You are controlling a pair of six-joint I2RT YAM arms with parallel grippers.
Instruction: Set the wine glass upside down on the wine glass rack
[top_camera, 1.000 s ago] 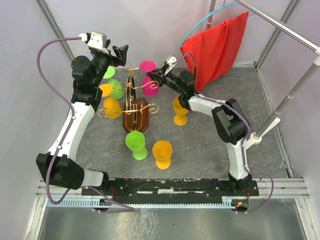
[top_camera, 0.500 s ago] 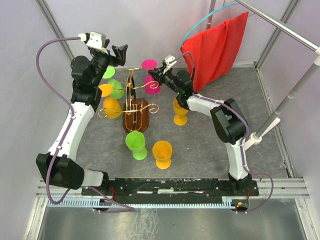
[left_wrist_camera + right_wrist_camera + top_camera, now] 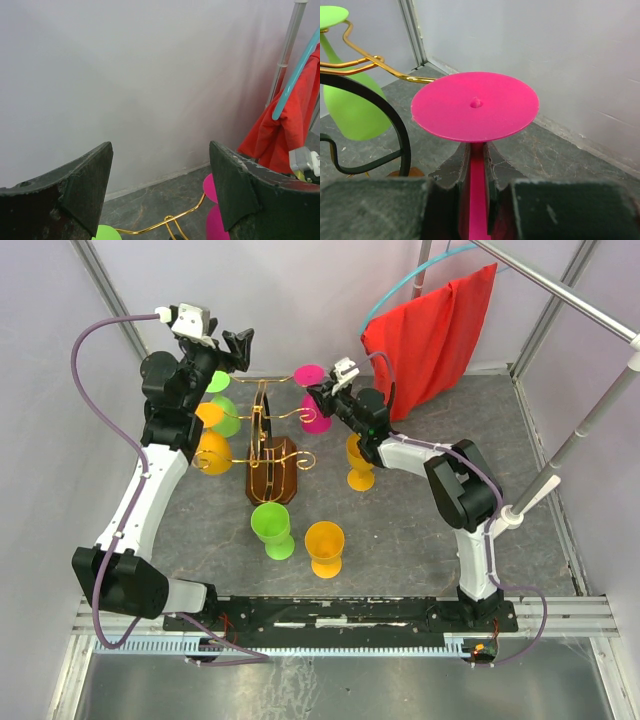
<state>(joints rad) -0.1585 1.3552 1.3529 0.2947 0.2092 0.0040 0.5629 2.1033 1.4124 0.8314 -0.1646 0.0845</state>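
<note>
My right gripper will ease slightly back and toward the rack (image 3: 272,472), because the arm reaches only the pink foot's edge, bring the foot onto the gold arm's end (image 3: 289,377), and then release it.
The pink wine glass (image 3: 318,416) hangs upside down, foot (image 3: 475,106) on top, with my right gripper (image 3: 480,155) shut on its stem. It sits just right of the wine glass rack (image 3: 272,472), which has a brown base and gold wire arms (image 3: 370,62). One gold arm ends at the foot's left edge. I cannot tell whether they touch. My left gripper (image 3: 236,346) hovers open above the rack's left side, with nothing between its fingers (image 3: 85,190). In its view the pink foot (image 3: 210,187) shows beside the right finger.
A green glass (image 3: 224,416) and an orange glass (image 3: 212,452) hang upside down on the rack's left arms. Upright on the table stand an orange glass (image 3: 360,466), a green glass (image 3: 272,530) and another orange glass (image 3: 325,548). A red cloth (image 3: 435,335) hangs at the back right.
My right gripper has carried the pink glass a little to the right. The two glasses hanging on the rack's left arms have shifted slightly left. The left arm has stayed still.
</note>
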